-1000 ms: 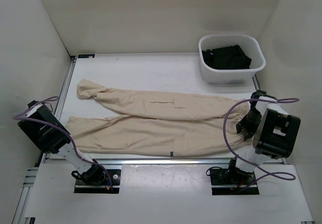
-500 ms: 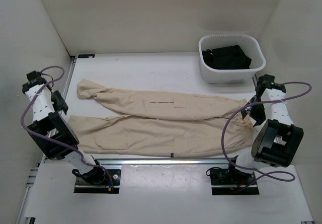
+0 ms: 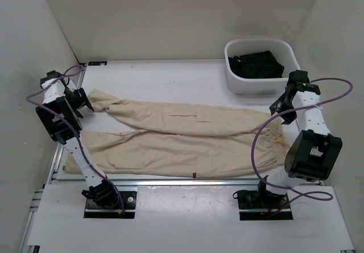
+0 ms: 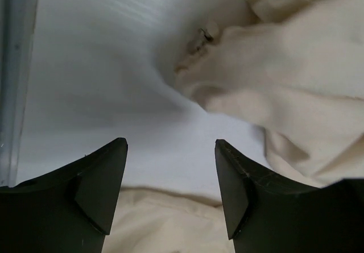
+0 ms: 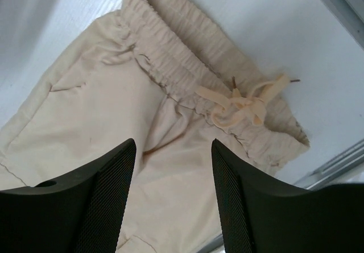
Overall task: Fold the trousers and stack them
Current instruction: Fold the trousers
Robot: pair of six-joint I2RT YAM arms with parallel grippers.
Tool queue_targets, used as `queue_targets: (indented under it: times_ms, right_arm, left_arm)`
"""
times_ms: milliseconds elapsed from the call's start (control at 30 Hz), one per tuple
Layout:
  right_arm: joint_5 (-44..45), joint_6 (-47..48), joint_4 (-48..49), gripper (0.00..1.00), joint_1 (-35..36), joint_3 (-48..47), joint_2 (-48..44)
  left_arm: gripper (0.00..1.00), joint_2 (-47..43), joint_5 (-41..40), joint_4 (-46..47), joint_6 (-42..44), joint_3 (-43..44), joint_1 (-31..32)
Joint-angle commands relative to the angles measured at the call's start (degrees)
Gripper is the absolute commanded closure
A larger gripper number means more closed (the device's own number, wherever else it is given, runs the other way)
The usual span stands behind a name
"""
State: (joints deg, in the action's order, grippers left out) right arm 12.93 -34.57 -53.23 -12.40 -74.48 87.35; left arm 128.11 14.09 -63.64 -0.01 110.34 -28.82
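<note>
My right gripper will go down next and close on the far corner of the trousers' gathered waist [image 3: 275, 117], because the other end of the far leg, the cuff [image 3: 98, 100], lies by my left gripper.
The beige trousers [image 3: 182, 133] lie spread flat across the table, both legs running left and the gathered waist at the right. My left gripper [image 3: 86, 104] hovers by the far leg's crumpled cuff [image 3: 98, 100]. In the left wrist view this gripper [image 4: 170, 145] is open over bare table, with the cuff [image 4: 273, 77] ahead to the right and the near leg's cloth [image 4: 170, 219] under it. My right gripper [image 3: 281, 110] hangs over the waist. In the right wrist view that gripper [image 5: 173, 145] is open and empty above the cloth, just short of the drawstring bow [image 5: 244, 102].
A white basket [image 3: 260, 84] holding dark clothes [image 3: 256, 64] stands at the back right, just behind the right arm. White walls close in the left, right and back. A metal rail [image 3: 193, 180] runs along the table's near edge.
Both arms have swung from the near edge toward the back: the left up to the far leg's cuff, the right up over the waist. Both pairs of jaws stand wider apart.
</note>
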Motion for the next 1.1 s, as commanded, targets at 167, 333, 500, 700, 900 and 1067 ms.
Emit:
queue_targets:
  times_ms: [167, 333, 500, 700, 900, 1067]
  right_arm:
    - [3.1, -1.5, 6.2, 0.39, 1.0, -0.8, 2.7]
    - [1.1, -0.9, 7.3, 0.38, 1.0, -3.1, 6.7]
    - [0.9, -3.4, 7.3, 0.37, 1.0, -7.6, 13.6]
    - [5.2, -6.7, 5.6, 0.38, 1.0, -16.4, 25.8]
    - [9.4, -8.5, 5.1, 0.48, 1.0, -18.0, 32.4]
    - [9.4, -9.1, 6.9, 0.86, 1.0, -13.0, 33.1]
  left_arm:
    - [0.17, 5.3, -0.6, 4.7, 0.0, 5.9, 2.4]
    - [0.17, 6.6, 2.1, 6.5, 0.0, 5.9, 3.0]
    - [0.82, 6.6, 4.8, 9.0, 0.0, 2.4, 3.0]
    - [0.86, 2.1, 4.8, 9.0, 0.0, -0.9, 3.0]
    - [0.86, -5.3, 2.4, 9.0, 0.0, -4.8, 2.5]
    - [0.86, -8.0, -0.4, 6.9, 0.0, -5.9, 0.8]
